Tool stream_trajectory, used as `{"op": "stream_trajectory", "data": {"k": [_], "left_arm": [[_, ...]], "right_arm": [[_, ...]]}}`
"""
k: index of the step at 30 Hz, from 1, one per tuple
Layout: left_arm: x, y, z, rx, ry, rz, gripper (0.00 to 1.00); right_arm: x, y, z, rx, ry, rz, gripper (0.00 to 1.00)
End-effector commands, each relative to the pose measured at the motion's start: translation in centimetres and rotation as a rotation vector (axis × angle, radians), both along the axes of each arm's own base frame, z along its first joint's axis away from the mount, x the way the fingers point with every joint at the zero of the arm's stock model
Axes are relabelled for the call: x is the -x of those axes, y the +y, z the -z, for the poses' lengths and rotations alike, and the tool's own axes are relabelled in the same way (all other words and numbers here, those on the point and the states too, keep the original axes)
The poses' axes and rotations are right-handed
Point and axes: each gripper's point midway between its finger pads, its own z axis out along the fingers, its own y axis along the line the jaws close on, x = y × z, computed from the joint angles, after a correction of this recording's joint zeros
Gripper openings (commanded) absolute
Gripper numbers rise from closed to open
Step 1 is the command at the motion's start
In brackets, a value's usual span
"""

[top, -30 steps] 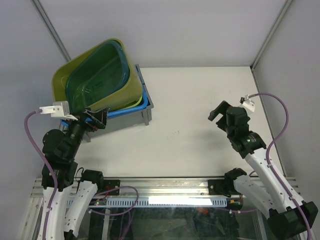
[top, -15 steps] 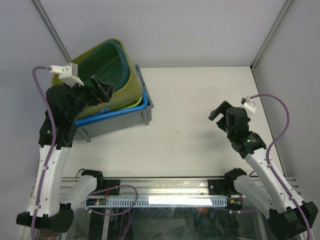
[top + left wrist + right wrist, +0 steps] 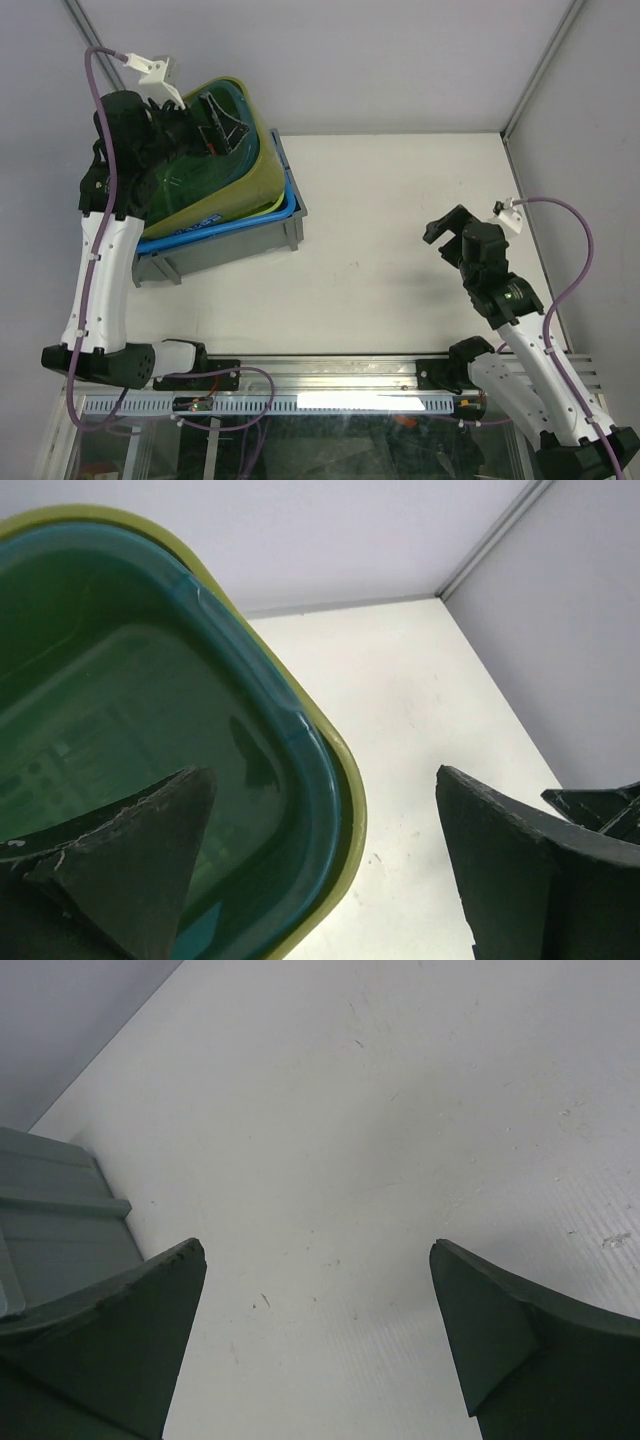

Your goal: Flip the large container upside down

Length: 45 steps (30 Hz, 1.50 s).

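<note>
The teal tub point(image 3: 190, 170) nests innermost in the crate. My left gripper comes down astride the teal tub's rim on the side facing my right gripper next and closes.
The large container point(image 3: 225, 250) is the dark-grey crate at the table's back left, standing upright. A blue tub point(image 3: 232, 222), a lime-green tub point(image 3: 268, 178) and a teal tub point(image 3: 190, 170) are nested in it, tilted. My left gripper point(image 3: 222, 118) is open and empty, raised over the far right rim of the teal tub. In the left wrist view the gripper point(image 3: 322, 773) straddles the teal rim point(image 3: 300, 740) and lime-green rim point(image 3: 345, 780) without touching. My right gripper point(image 3: 445, 225) is open and empty over bare table, well right of the crate. The right wrist view shows this gripper point(image 3: 315, 1247) and a crate corner point(image 3: 60, 1210) at left.
White walls and metal corner posts point(image 3: 100, 50) close in the back and sides. The white tabletop point(image 3: 400, 190) stretches between the crate and the right arm. The arm bases and a metal rail point(image 3: 330, 375) run along the near edge.
My left arm has risen from the crate's front left corner and swung back over the nested green tubs. My right arm has shifted slightly right and toward the near edge.
</note>
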Motion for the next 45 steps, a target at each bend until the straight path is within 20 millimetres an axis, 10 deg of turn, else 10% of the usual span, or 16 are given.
{"op": "stream_trajectory", "data": {"k": [1, 20, 31, 39, 45], "left_arm": [[-0.7, -1.4, 1.2, -0.015, 0.051, 0.054, 0.96], [-3.4, -3.5, 5.5, -0.018, 0.153, 0.095, 0.5], [-0.3, -2.6, -3.1, 0.013, -0.064, 0.075, 0.0], [4.7, -2.8, -10.8, 0.09, -0.304, 0.148, 0.0], [6.6, -3.7, -12.7, 0.134, -0.352, 0.226, 0.0]], "right_arm": [[-0.1, -0.5, -1.2, -0.019, -0.034, 0.035, 0.99], [-0.3, 0.0, -1.2, -0.048, -0.015, 0.038, 0.99], [0.6, -0.1, -4.6, -0.057, -0.046, 0.019, 0.98], [1.8, -0.5, -10.3, -0.064, -0.209, -0.023, 0.98], [2.5, 2.2, -12.6, -0.101, -0.376, -0.206, 0.98]]}}
